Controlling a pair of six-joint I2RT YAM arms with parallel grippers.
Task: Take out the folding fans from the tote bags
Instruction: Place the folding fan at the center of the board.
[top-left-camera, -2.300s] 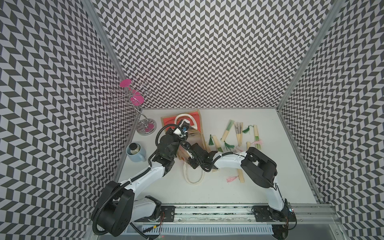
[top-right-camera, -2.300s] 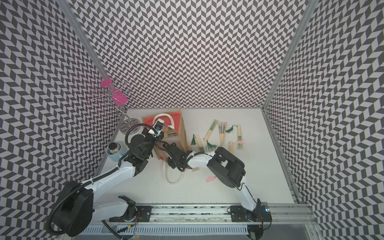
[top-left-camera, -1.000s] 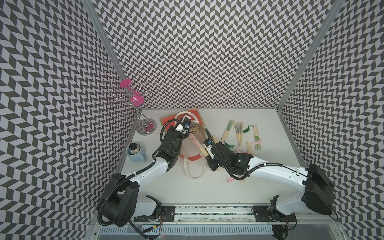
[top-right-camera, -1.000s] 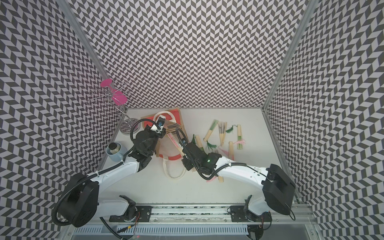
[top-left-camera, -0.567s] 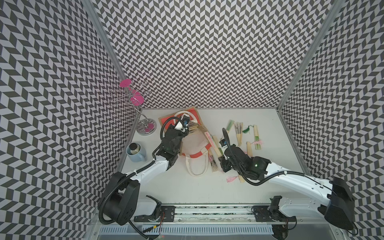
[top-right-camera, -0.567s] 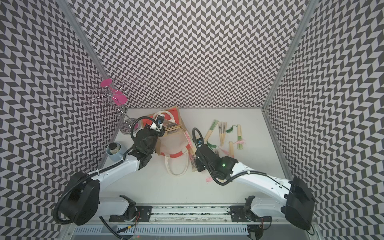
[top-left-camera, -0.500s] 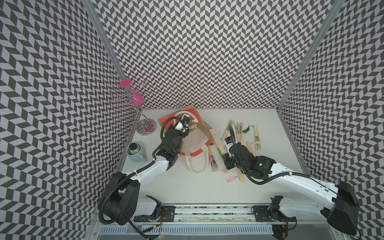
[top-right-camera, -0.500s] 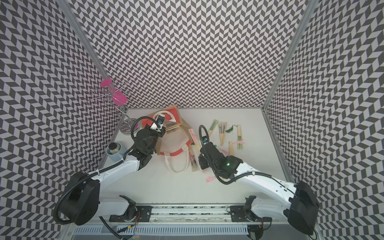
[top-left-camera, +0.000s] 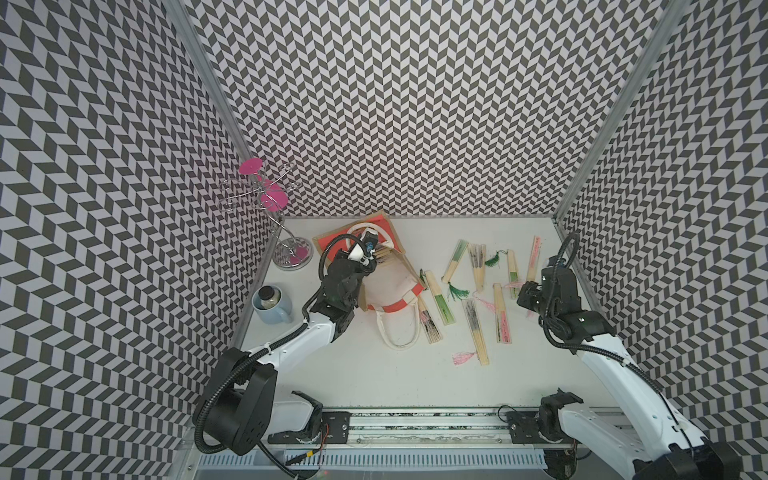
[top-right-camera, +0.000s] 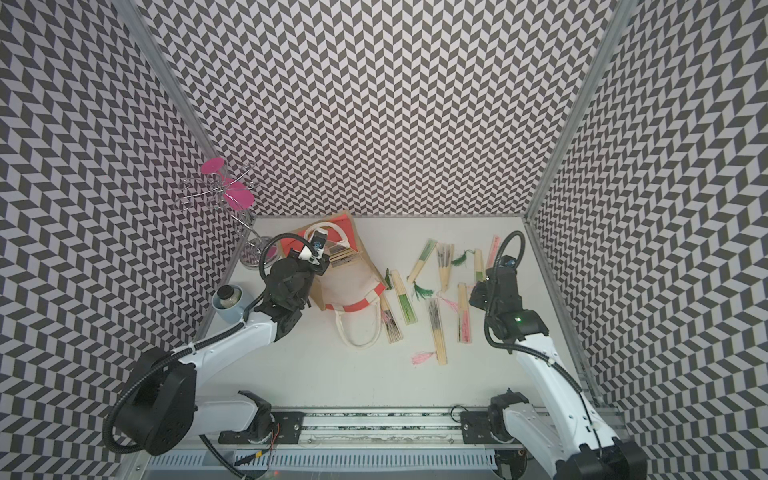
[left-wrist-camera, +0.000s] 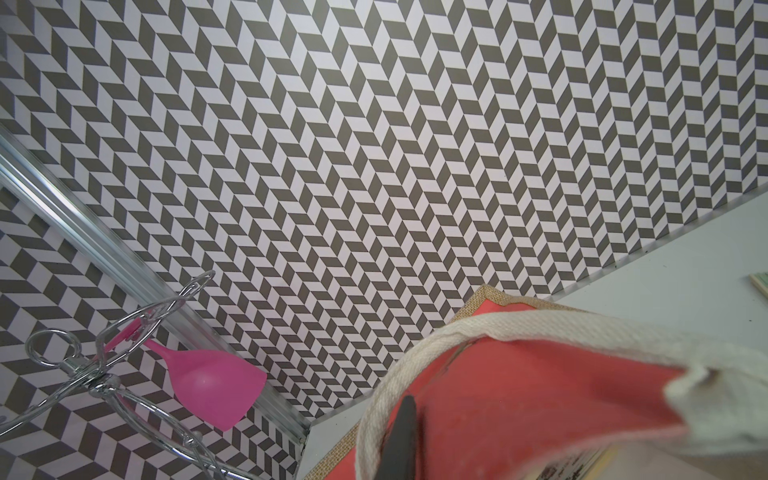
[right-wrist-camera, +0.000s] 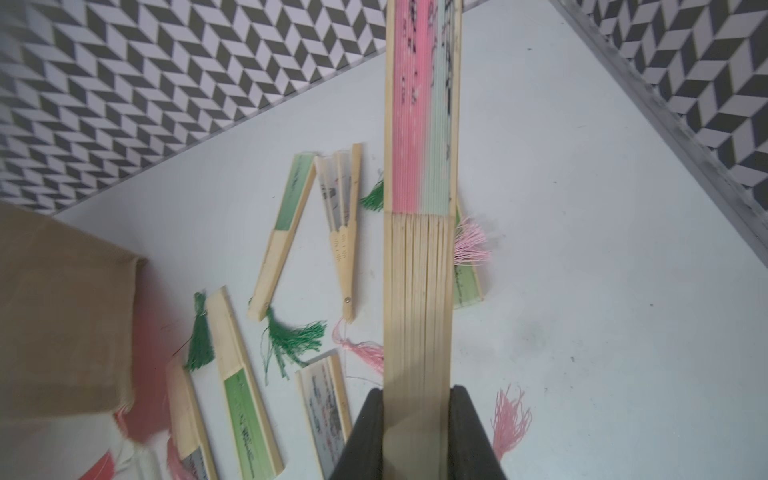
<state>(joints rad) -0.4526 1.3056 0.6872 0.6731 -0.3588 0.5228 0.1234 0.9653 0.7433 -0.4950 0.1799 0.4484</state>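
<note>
I will next move my right gripper down toward the metal bar and let go of the pink fan (top-left-camera: 533, 257) on the bare tabletop there, because that clear part of the tabletop is below my gripper.
The tote bag (top-left-camera: 388, 284) (top-right-camera: 347, 286) lies on its side at the back left, mouth toward the front. My left gripper (top-left-camera: 371, 252) (top-right-camera: 323, 257) (left-wrist-camera: 415, 415) is shut on its red-orange panel beside a cream handle (left-wrist-camera: 415, 353); only one finger shows. More folding fans (top-left-camera: 384, 254) show inside the mouth. Several closed folding fans (top-left-camera: 475, 332) (top-right-camera: 436, 328) (right-wrist-camera: 245, 395) lie spread on the table right of the bag. My right gripper (top-left-camera: 527, 289) (top-right-camera: 478, 296) (right-wrist-camera: 417, 390) is shut on a pink folding fan (right-wrist-camera: 419, 270) (top-left-camera: 533, 257) near the right wall, above the table.
A chrome stand (top-left-camera: 286, 249) with pink glasses (left-wrist-camera: 212, 382) stands in the back left corner. A blue mug (top-left-camera: 270, 309) holding a jar sits by the left wall. The right wall's metal rail (top-left-camera: 569, 232) runs close to the right gripper. Patterned walls enclose three sides.
My right gripper has drawn the pink fan out of the bag's mouth and carried it across to the right side. The left gripper stayed on the bag, whose mouth shifted slightly.
</note>
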